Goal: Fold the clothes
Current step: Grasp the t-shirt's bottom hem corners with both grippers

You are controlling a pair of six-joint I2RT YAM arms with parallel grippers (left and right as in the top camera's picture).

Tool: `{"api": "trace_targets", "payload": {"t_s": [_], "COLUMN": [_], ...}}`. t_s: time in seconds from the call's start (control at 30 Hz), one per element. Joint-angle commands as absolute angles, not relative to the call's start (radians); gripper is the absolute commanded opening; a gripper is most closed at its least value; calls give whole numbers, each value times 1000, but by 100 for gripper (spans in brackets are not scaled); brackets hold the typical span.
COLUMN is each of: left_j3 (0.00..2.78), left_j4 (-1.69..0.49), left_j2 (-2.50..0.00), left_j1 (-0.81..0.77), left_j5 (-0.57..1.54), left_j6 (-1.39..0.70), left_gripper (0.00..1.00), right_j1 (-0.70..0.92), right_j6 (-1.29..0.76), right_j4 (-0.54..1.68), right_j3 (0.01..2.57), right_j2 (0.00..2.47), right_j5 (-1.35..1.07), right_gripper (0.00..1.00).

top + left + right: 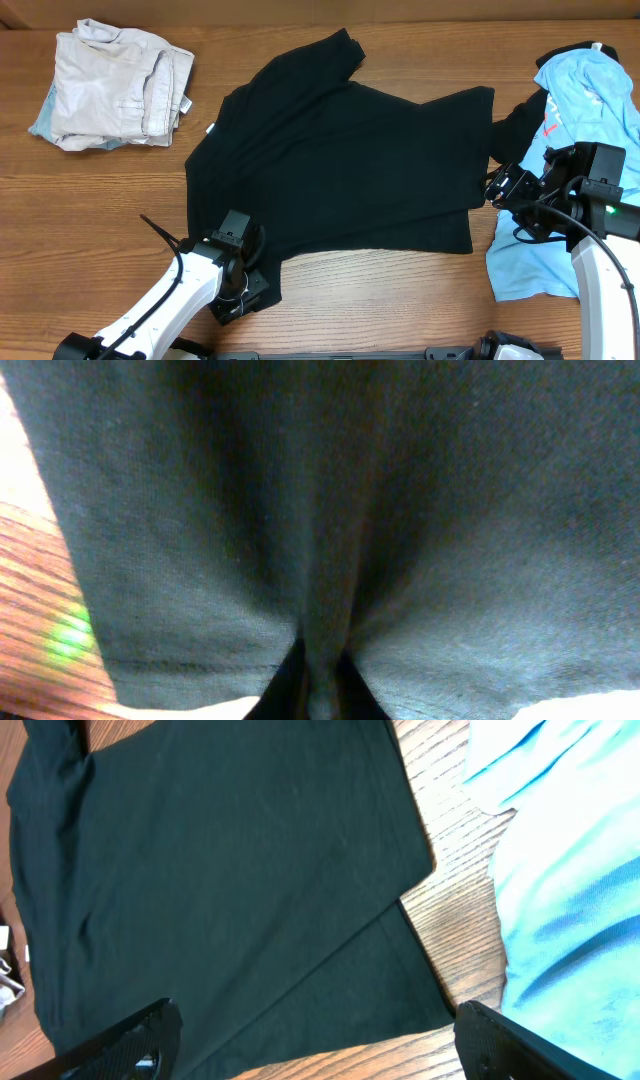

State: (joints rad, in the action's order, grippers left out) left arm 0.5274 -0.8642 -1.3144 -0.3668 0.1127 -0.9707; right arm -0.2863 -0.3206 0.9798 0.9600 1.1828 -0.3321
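The black T-shirt's corner still lies flat and ungripped. My right gripper should move back and down to pinch the black T-shirt's near corner [467, 247] [443, 1017] beside the light blue cloth.
The black T-shirt [340, 160] lies spread across the middle of the table, with a small white label [211, 128] near its left edge. My left gripper [247, 287] is at the shirt's near-left corner. In the left wrist view it [320, 685] is shut on a pinched fold of the black cloth [380, 510]. My right gripper [497, 187] is at the shirt's right edge. In the right wrist view its jaws [318, 1020] are wide open and empty above the shirt's hem [220, 870] and the bare wood.
A cream-beige garment [115, 85] lies crumpled at the far left. A light blue shirt [590, 100] with a red mark lies at the right edge over another dark garment [520, 115]; the blue cloth also shows in the right wrist view [570, 890].
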Motion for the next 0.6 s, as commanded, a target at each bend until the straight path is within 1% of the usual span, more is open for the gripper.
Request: {"api": "trace_targets", "payload": {"t_s": [0.0, 0.1, 0.23, 0.37, 0.47, 0.57], "left_j3": [523, 589, 751, 911, 982, 1009], "left_j4": [-859, -889, -1006, -1099, -1107, -1103], "left_j2": [-1333, -1333, -1333, -1333, -1333, -1333], "left_j1": [-366, -344, -291, -247, -244, -244], "left_j5": [98, 131, 99, 35, 20, 11], "left_j6": [-984, -900, -786, -711, -651, -633], "left_gripper": [4, 4, 4, 4, 4, 4], "right_j1": [-280, -256, -174, -67, 1, 44], "right_j6": [-336, -358, -457, -550, -636, -722], "right_j4": [988, 1016, 1067, 1084, 1090, 1077], "right_j3": [959, 955, 953, 952, 928, 865], "right_j2": [1180, 1182, 1196, 1213, 1224, 1235], "right_j5": [-322, -289, -147, -86, -18, 38], "right_gripper": [87, 82, 83, 83, 83, 83]}}
